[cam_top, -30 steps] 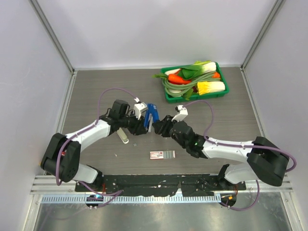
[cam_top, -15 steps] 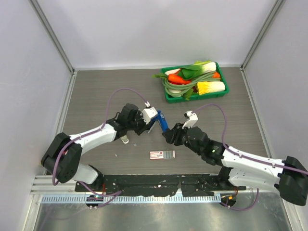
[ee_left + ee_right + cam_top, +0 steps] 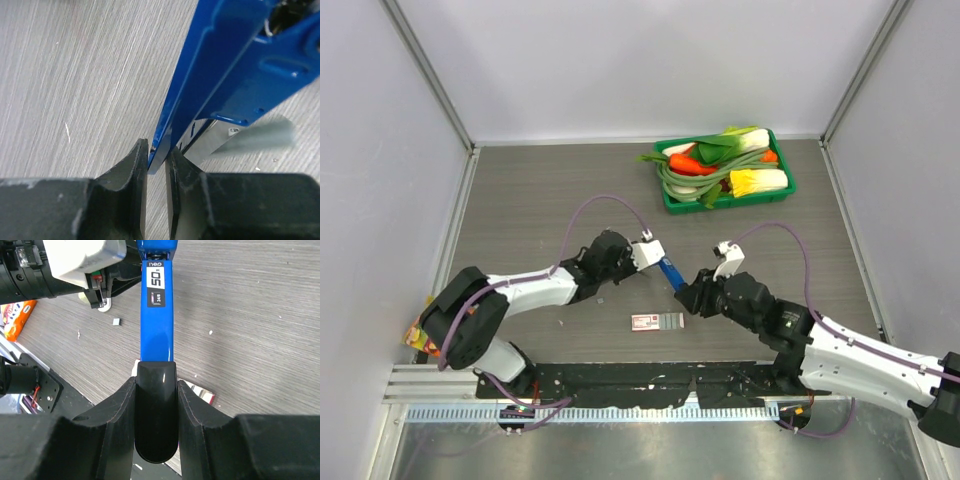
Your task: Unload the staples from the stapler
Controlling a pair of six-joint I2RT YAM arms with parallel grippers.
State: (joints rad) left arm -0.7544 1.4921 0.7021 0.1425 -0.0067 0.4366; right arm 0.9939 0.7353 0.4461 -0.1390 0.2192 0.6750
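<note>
My right gripper will next move outward and to the left in the top view, then down to let go of the stapler (image 3: 670,271) (image 3: 157,325) on the table, because it hangs above the table.
The blue stapler (image 3: 670,271) hangs above the table between my two grippers. My left gripper (image 3: 655,256) is shut on a thin blue edge of it; in the left wrist view the jaws (image 3: 157,162) pinch that edge and the blue body (image 3: 225,65) runs up and to the right. A blurred silvery metal part (image 3: 260,134) shows beneath the body; I cannot tell whether it is the staples. My right gripper (image 3: 692,294) is shut on the stapler's black end (image 3: 156,410), with the blue arm (image 3: 156,325) pointing away.
A flat red-and-white box (image 3: 657,321) lies on the table just below the stapler. A green tray (image 3: 672,203) of toy vegetables stands at the back right. A tiny grey bit (image 3: 116,321) lies on the table. An orange packet (image 3: 420,335) lies at the left edge.
Both grippers have carried the stapler to the right and toward the near edge. The stapler has turned from a narrow upside-down V to spread wider open between them. The right arm has drawn back.
</note>
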